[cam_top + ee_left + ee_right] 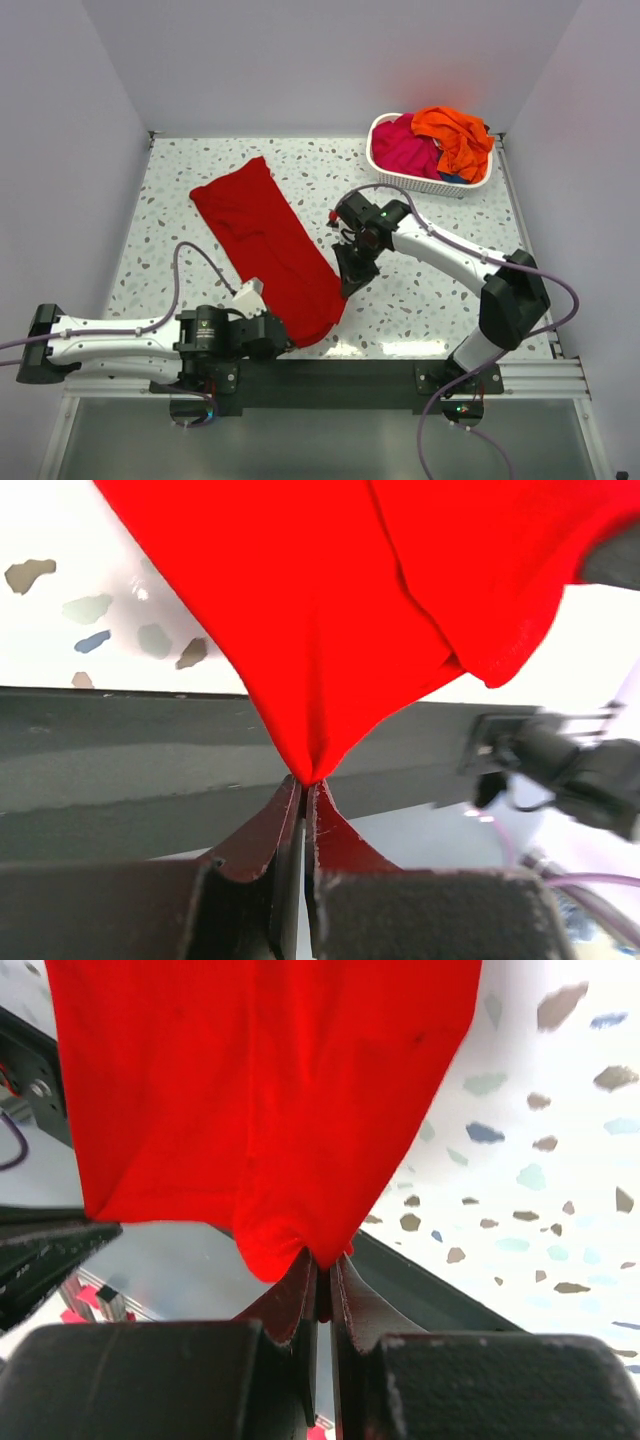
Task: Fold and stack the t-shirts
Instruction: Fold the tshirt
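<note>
The left gripper carries the pinched near end of the deep red t-shirt outward onto the t-shirt's middle [238, 246] next and releases it, folding the long t-shirt shorter.
The deep red t-shirt [268, 248] lies in a long diagonal strip on the speckled table, from back left to the near edge. My left gripper [284, 344] is shut on its near end; the left wrist view shows the red cloth [330, 630] pinched at the fingertips. My right gripper [343, 290] is shut on the shirt's right edge; the right wrist view shows the cloth [260, 1100] bunched between the jaws. The magenta-pink t-shirt [402, 148] and the bright orange t-shirt [455, 138] lie heaped in the basket.
The white slatted basket [420, 180] stands at the back right of the table. A dark rail [330, 375] runs along the near edge between the arm bases. White walls enclose the table on three sides.
</note>
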You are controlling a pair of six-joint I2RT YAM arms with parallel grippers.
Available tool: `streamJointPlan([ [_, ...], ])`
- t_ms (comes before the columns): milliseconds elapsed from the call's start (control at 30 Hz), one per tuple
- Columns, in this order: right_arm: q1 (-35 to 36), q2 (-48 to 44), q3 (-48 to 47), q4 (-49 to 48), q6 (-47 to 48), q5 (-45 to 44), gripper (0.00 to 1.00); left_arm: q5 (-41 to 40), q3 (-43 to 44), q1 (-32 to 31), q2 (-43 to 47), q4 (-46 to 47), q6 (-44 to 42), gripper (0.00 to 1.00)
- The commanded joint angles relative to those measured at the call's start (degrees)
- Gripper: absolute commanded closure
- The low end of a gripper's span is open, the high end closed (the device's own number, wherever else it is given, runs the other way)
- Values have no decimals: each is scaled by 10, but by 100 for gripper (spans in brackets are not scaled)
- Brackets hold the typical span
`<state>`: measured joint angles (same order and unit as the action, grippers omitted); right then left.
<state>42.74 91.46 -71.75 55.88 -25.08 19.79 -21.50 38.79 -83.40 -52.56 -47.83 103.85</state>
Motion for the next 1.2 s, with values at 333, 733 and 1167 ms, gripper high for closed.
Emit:
streamJointPlan([
  [333, -13, 144, -211, 26, -8, -33, 100, -51, 2, 138, 78, -15, -76, 100],
  [733, -24, 245, -321, 31, -1, -34, 100, 42, 5, 382, 50, 51, -295, 100],
  [1167, -47, 397, -527, 28, -12, -38, 100, 122, 51, 607, -79, 114, -496, 100],
])
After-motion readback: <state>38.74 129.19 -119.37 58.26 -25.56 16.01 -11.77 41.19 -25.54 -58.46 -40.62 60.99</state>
